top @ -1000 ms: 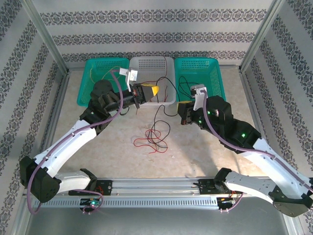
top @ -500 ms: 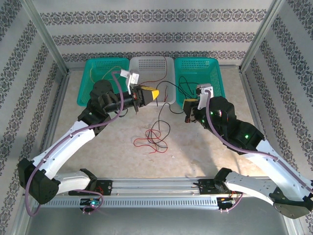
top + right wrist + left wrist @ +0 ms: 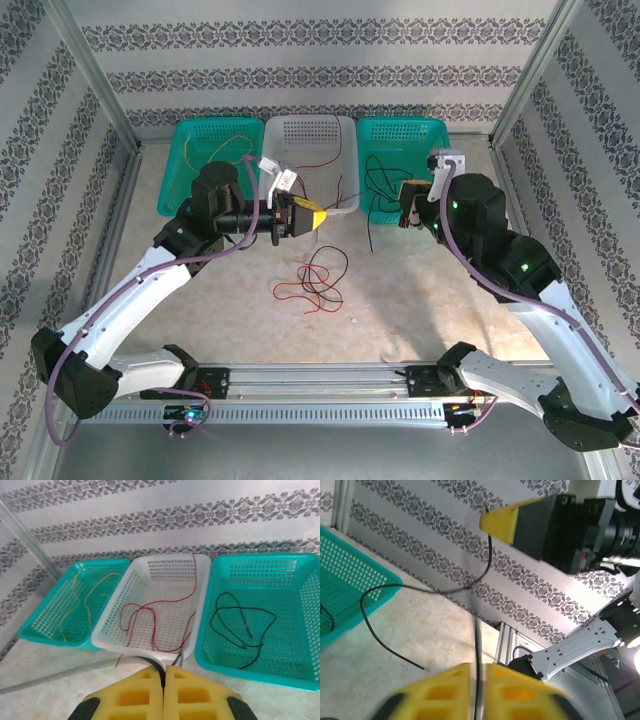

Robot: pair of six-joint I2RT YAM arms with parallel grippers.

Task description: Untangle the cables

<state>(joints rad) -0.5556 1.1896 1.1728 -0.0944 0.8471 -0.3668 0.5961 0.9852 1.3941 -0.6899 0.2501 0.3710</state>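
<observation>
My right gripper carries this matching piece of cable outward over the basket's bottom next and releases it. The teal basket already holding black cable [image 3: 404,168] [image 3: 260,620] lies outward.
A loose tangle of red and black cables [image 3: 312,280] lies on the table between the arms. My right gripper [image 3: 402,208] [image 3: 163,669] is shut on a black cable [image 3: 368,232] at the front of the right basket, and a stretch of it hangs down. In the left wrist view that cable [image 3: 445,591] curves from the right gripper [image 3: 492,522] down to a free end on the table. My left gripper [image 3: 312,214] [image 3: 479,667] hovers before the white basket. Its jaws stand slightly apart, with a blurred dark strand in the gap.
Three baskets line the back. The left teal basket [image 3: 190,170] [image 3: 45,615] holds a yellow cable [image 3: 85,595]. The white basket [image 3: 310,125] [image 3: 150,650] holds a red cable [image 3: 150,607]. The right teal basket [image 3: 440,140] [image 3: 280,580] holds a black cable [image 3: 240,615]. Metal frame posts stand at both sides.
My right gripper rose and moved back toward the right basket, drawing the black cable away from the tangle. My left gripper shifted slightly down and to the front, and its jaws parted a little.
</observation>
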